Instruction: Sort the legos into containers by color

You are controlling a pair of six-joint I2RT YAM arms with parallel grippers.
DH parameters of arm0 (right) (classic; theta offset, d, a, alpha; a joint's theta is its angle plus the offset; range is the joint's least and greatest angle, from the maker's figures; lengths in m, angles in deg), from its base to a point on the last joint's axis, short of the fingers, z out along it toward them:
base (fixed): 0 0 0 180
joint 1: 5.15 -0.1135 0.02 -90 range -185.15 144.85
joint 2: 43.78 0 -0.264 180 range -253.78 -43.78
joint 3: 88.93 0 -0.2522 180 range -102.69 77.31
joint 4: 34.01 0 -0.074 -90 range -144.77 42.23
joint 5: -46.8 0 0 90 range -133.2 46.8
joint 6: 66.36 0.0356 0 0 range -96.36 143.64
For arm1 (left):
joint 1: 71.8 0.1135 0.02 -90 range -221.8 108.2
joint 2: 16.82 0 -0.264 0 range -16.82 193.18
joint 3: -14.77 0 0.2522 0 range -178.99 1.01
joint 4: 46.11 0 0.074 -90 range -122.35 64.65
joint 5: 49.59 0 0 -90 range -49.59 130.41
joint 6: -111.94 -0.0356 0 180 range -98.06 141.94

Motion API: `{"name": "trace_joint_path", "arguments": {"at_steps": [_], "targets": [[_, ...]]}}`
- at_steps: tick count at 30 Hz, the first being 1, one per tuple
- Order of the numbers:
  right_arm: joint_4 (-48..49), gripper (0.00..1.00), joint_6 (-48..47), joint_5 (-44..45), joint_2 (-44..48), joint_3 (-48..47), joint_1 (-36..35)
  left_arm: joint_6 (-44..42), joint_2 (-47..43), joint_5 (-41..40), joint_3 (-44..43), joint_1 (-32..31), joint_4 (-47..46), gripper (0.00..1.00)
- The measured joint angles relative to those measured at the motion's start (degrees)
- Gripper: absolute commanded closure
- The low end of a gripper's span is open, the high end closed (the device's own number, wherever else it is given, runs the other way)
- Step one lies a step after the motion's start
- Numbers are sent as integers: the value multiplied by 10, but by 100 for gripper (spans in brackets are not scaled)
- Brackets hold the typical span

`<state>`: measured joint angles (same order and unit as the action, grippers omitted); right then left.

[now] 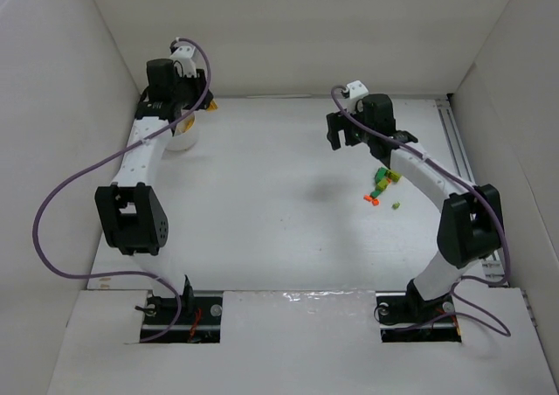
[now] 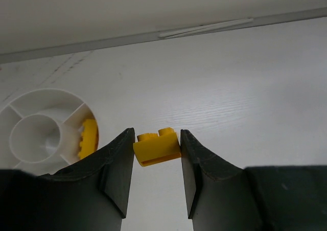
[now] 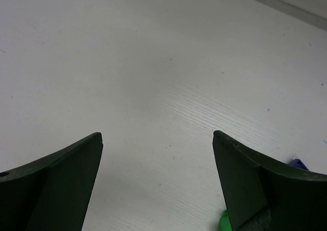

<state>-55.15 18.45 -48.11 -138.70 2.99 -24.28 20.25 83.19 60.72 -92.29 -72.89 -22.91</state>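
Note:
The white container (image 1: 185, 136) already holds a yellow lego, so my left gripper should next cross over its outer section, lower slightly and release.
My left gripper (image 2: 157, 138) is shut on a yellow lego (image 2: 157, 147) and holds it high above the table, to the right of the round white container (image 2: 36, 134). Another yellow lego (image 2: 88, 138) lies in one outer section of that container. In the top view the left gripper (image 1: 204, 104) is at the back left, next to the container (image 1: 185, 136). My right gripper (image 3: 157, 135) is open and empty over bare table. A green lego (image 3: 223, 222) and a dark blue one (image 3: 299, 163) show by its right finger. The pile of legos (image 1: 381, 186) lies right of centre, in front of the right gripper (image 1: 341, 138).
White walls enclose the table on the left, back and right. A metal rail (image 1: 461, 155) runs along the right edge. A purple cable (image 1: 61, 194) loops out from the left arm. One small green lego (image 1: 396, 206) lies apart from the pile.

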Motion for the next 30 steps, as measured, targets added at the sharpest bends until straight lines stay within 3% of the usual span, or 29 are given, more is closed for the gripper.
{"name": "trace_joint_path", "arguments": {"at_steps": [15,30], "targets": [[-4,6,21,-1,-23,-21,0,-16,88,-207,-39,1,4,100],[-8,6,22,0,-34,-32,0,-16,132,-286,-80,1,7,100]]}}
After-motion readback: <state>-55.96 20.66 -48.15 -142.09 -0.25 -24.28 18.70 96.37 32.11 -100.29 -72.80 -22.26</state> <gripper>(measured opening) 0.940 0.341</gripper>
